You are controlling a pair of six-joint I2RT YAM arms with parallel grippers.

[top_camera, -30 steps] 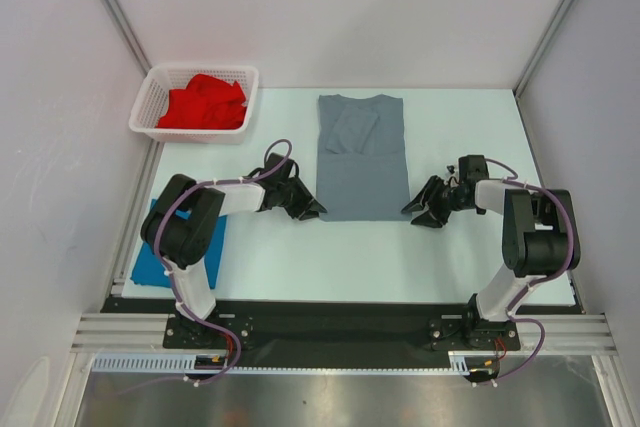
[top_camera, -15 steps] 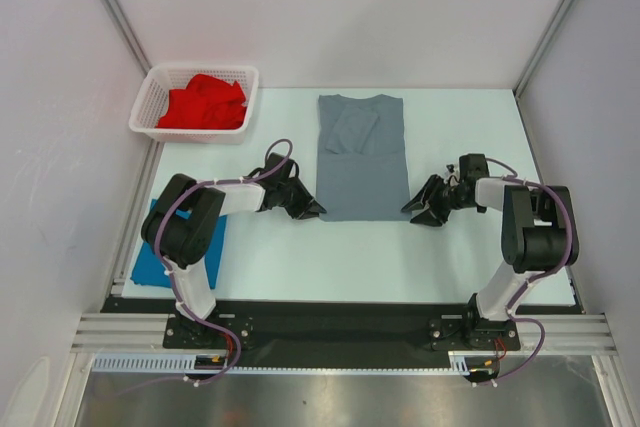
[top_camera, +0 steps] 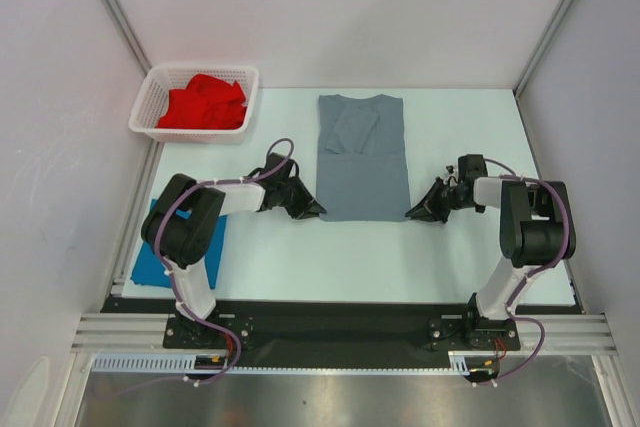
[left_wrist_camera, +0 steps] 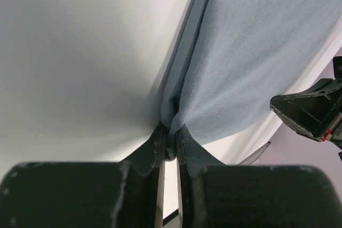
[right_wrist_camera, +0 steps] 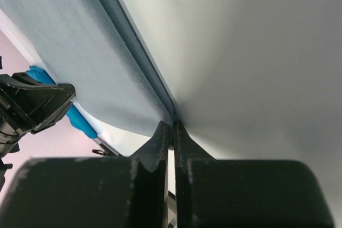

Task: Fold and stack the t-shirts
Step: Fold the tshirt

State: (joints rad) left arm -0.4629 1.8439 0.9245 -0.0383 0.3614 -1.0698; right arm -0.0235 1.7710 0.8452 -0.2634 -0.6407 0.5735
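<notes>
The grey t-shirt [top_camera: 362, 162] still lies long, so I should raise my left gripper, carry the pinched hem outward and lower it onto the far collar end [top_camera: 334, 111] to release.
The slate grey t-shirt [top_camera: 362, 162] lies flat in a long narrow fold at mid-table, collar end far. My left gripper [top_camera: 316, 211] is at its near left corner, shut on a pinch of grey cloth [left_wrist_camera: 251, 52] that bunches between the fingertips [left_wrist_camera: 171, 132]. At the near right corner my right gripper [top_camera: 412, 214] is shut, its tips [right_wrist_camera: 171, 125] closed on the hem of the grey cloth [right_wrist_camera: 69, 41]. The red t-shirt [top_camera: 203, 102] lies crumpled in the basket. Under the left arm, at the table's left edge, lies the blue t-shirt [top_camera: 150, 262].
The white mesh basket [top_camera: 150, 97] stands at the far left corner. White walls with metal posts close the table in on three sides. Both arm bases sit on the black rail at the near edge.
My right gripper has gone from open to shut on the grey t-shirt's near right corner. The left gripper has held its pinch on the near left corner.
</notes>
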